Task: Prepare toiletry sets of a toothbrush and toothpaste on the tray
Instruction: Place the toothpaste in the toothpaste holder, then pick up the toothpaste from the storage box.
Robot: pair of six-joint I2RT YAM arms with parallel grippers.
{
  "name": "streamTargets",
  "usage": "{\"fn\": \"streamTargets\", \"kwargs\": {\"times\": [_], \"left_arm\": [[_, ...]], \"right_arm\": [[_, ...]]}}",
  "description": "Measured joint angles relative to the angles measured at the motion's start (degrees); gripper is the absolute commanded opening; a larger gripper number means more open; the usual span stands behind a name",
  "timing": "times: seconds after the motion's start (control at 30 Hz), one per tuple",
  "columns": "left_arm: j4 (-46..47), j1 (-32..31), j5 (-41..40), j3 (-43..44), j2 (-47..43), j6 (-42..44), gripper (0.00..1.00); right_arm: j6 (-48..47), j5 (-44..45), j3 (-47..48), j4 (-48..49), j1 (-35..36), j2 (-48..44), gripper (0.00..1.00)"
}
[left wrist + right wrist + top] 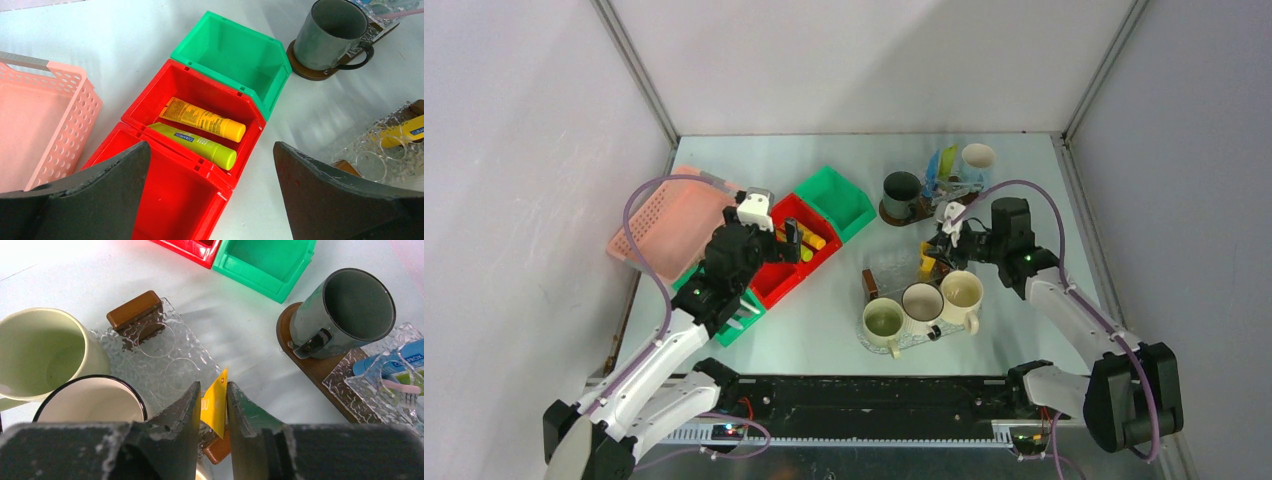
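My left gripper should swing outward, turn and go down onto the orange-yellow tube point(808, 235) point(213, 123) beside the tube's cap, because that tube lies at a slant to the gripper's fingers.
A yellow toothpaste tube point(215, 405) stands crimped end up between the fingers of my right gripper point(214, 390). The jaws are narrowly parted around it, over the near glass tray point(165, 355). This tray also carries a cream mug point(883, 322), a black-rimmed white mug point(922, 301) and another cream mug point(962, 290). My left gripper point(211, 150) hangs wide open and empty above a red bin point(165, 200). The neighbouring red bin holds an orange-yellow tube point(205, 117) and a yellow-green tube point(200, 145). A pink toothbrush point(397, 388) and a blue tube point(400, 360) stand in the far tray.
A dark mug point(350, 310) stands on a brown coaster, and a pale blue mug point(977, 158) stands behind it. An empty green bin point(235, 55) adjoins the red bins. A pink perforated basket point(35, 125) sits at the left. Grey walls enclose the table.
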Motion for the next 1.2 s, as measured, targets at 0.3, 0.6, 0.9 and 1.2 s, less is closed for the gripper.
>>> {"fn": "streamTargets", "kwargs": {"times": [0.3, 0.6, 0.9, 1.2], "left_arm": [[-0.9, 0.0, 0.0, 0.1, 0.2, -2.2, 1.00], [-9.9, 0.0, -2.3, 10.3, 9.4, -14.7, 1.00], [-26.0, -0.2, -7.2, 26.9, 23.9, -29.2, 0.86], [-38.4, -0.5, -9.1, 41.7, 39.4, -39.8, 0.52]], "right_arm": [[2.7, 2.4, 0.0, 0.0, 0.0, -7.5, 0.61], [12.7, 11.8, 0.0, 1.2, 0.1, -18.5, 0.78], [21.6, 23.2, 3.8, -5.8, 0.1, -23.5, 0.78], [23.5, 28.2, 3.9, -11.2, 0.1, -27.5, 0.78]]}}
